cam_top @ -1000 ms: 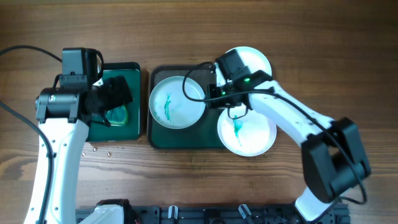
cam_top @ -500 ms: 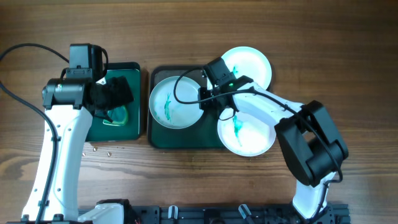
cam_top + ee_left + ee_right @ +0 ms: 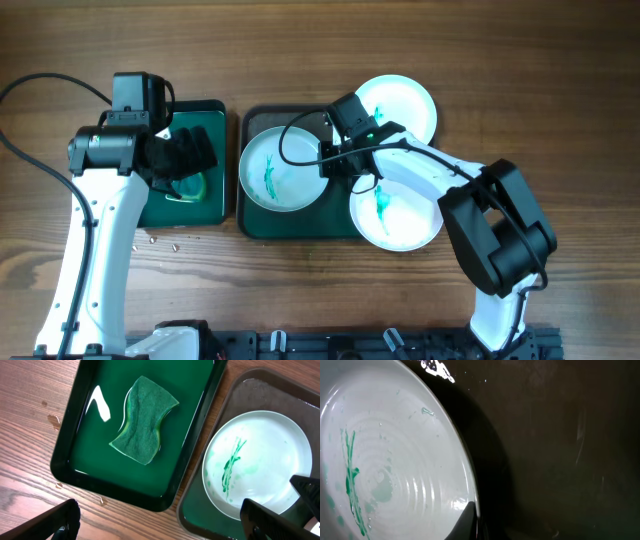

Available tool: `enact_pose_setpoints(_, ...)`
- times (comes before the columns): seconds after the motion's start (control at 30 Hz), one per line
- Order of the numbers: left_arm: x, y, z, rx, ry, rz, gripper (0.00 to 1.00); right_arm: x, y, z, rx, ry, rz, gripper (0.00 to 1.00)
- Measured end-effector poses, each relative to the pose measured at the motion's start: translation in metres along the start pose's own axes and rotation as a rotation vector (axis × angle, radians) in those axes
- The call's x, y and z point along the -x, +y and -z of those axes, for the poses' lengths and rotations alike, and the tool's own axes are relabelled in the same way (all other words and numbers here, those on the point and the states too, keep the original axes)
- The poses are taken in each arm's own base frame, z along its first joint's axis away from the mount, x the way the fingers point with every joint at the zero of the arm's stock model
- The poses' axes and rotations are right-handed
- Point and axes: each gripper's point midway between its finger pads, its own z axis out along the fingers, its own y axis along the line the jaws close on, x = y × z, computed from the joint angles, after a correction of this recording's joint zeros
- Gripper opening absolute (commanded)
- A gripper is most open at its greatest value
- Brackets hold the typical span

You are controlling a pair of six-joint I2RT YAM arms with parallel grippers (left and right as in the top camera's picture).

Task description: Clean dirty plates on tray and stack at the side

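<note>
My left gripper will next lower its open fingers into the smaller tray to straddle the narrow middle, where the sides curve in, because the sponge lies below it.
A white plate (image 3: 280,168) with a teal smear lies on the dark green tray (image 3: 300,222). It also shows in the left wrist view (image 3: 260,460) and the right wrist view (image 3: 395,460). A second smeared plate (image 3: 400,215) overlaps the tray's right edge. A white plate (image 3: 405,100) with a teal smear lies at the back right. My right gripper (image 3: 332,160) is closed over the first plate's right rim, with one finger (image 3: 472,522) on the inside. My left gripper (image 3: 185,160) is open and empty (image 3: 170,525), hovering above the sponge tray.
A smaller bright-green tray (image 3: 215,115) with a black rim stands left of the big tray and holds a green sponge (image 3: 145,420) in water. Water drops (image 3: 160,240) lie on the wood in front of it. The right arm's cable (image 3: 300,135) loops over the plate.
The right gripper moved left to the rim of the plate on the tray and has held there for the last half second. The left arm shifted slightly towards the back.
</note>
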Motion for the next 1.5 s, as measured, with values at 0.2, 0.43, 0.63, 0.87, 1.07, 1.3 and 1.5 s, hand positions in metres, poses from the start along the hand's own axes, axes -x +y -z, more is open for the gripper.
enact_pose_setpoints(0.2, 0.0, 0.0, 0.0, 0.0, -0.001, 0.0, 1.0, -0.001, -0.001, 0.0, -0.003, 0.004, -0.001, 0.04)
enact_pose_setpoints(0.43, 0.001, 0.0, 0.0, -0.001, -0.002, 0.003, 1.0, -0.004, -0.002, 0.001, -0.013, 0.022, 0.002, 0.04)
enact_pose_setpoints(0.63, 0.014, 0.038, -0.004, 0.038, -0.01, 0.096, 0.86, -0.004, -0.002, 0.001, -0.012, 0.022, 0.002, 0.04)
enact_pose_setpoints(0.87, 0.009, 0.041, -0.048, -0.02, 0.146, 0.031, 0.73, -0.004, -0.002, 0.001, -0.012, 0.022, 0.002, 0.04)
enact_pose_setpoints(1.07, 0.001, 0.03, -0.103, -0.034, 0.278, -0.022, 0.63, -0.004, -0.002, 0.001, -0.012, 0.021, 0.002, 0.04)
enact_pose_setpoints(1.3, 0.014, 0.027, -0.138, -0.026, 0.254, -0.05, 0.23, -0.003, -0.002, 0.001, -0.011, 0.02, 0.029, 0.04)
enact_pose_setpoints(1.5, 0.013, 0.022, -0.145, -0.027, 0.256, -0.103, 0.35, -0.002, -0.001, 0.001, -0.009, 0.016, 0.049, 0.04)
